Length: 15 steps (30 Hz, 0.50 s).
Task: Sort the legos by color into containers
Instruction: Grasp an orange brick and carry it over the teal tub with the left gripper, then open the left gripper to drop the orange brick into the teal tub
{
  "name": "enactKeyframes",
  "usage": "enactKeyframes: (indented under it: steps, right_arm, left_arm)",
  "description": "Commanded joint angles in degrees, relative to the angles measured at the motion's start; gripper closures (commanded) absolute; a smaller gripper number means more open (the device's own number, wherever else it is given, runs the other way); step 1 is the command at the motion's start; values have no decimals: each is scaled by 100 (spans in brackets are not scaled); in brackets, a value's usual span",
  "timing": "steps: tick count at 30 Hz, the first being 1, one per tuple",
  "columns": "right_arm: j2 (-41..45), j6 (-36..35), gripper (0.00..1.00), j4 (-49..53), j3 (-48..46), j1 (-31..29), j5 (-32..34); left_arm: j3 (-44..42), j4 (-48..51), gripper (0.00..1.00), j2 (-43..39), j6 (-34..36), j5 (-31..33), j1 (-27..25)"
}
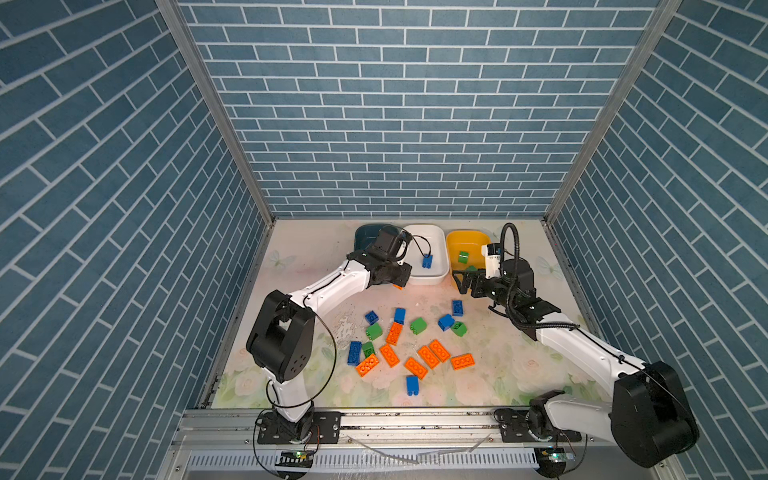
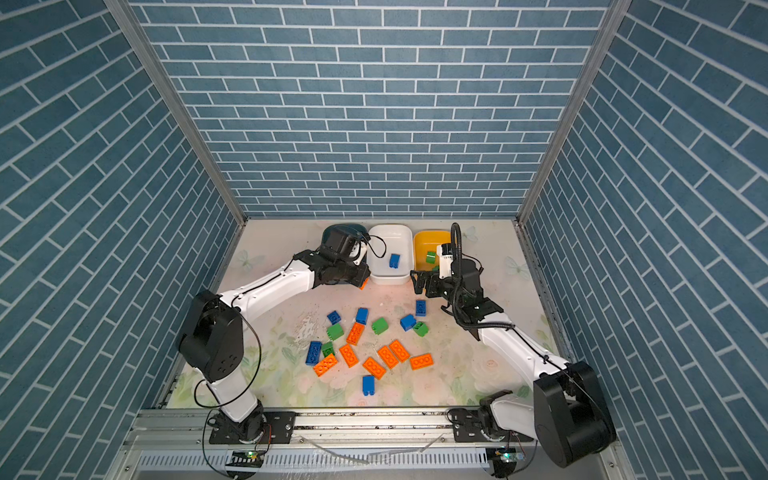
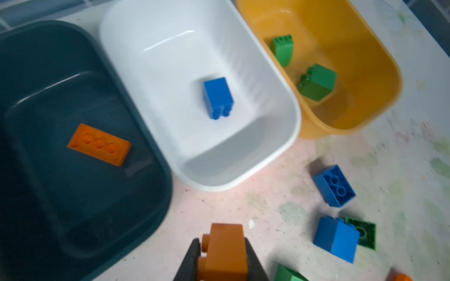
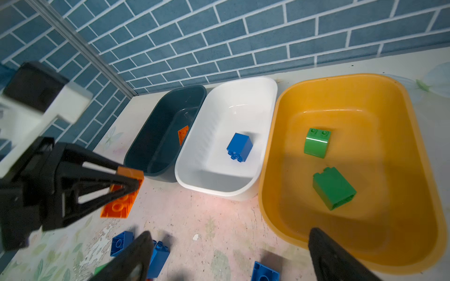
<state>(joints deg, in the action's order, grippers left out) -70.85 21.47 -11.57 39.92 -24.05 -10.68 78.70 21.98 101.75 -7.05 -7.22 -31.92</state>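
Note:
Next, my left gripper moves outward over the bottom of the dark teal container and releases the matching lego, as the container already holds an orange one.
Three containers stand in a row at the back: a dark teal one with one flat orange lego, a white one with one blue lego, and a yellow one with two green legos. My left gripper hangs just in front of the teal and white tubs, shut on a flat orange lego held on edge. My right gripper stands open and empty over the table, at the near corner of the yellow tub.
Several loose orange, blue and green legos lie scattered on the floral table between the arms. Blue brick-pattern walls close in the back and both sides. A metal rail runs along the front edge.

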Motion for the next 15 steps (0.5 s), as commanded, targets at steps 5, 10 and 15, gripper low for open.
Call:
enactKeyframes:
  steps: [5, 10, 15]
  right_arm:
    - [-52, -345, 1, 138, 302, -125, 231]
    - [40, -381, 1, 154, 222, -160, 326]
    - [128, -381, 1, 168, 138, -159, 530]
  left_arm:
    - [526, 121, 85, 469, -817, 1305, 416]
    - [1093, 382, 84, 913, -1172, 1756, 477]
    - [1682, 761, 80, 1376, -1564, 1902, 565]
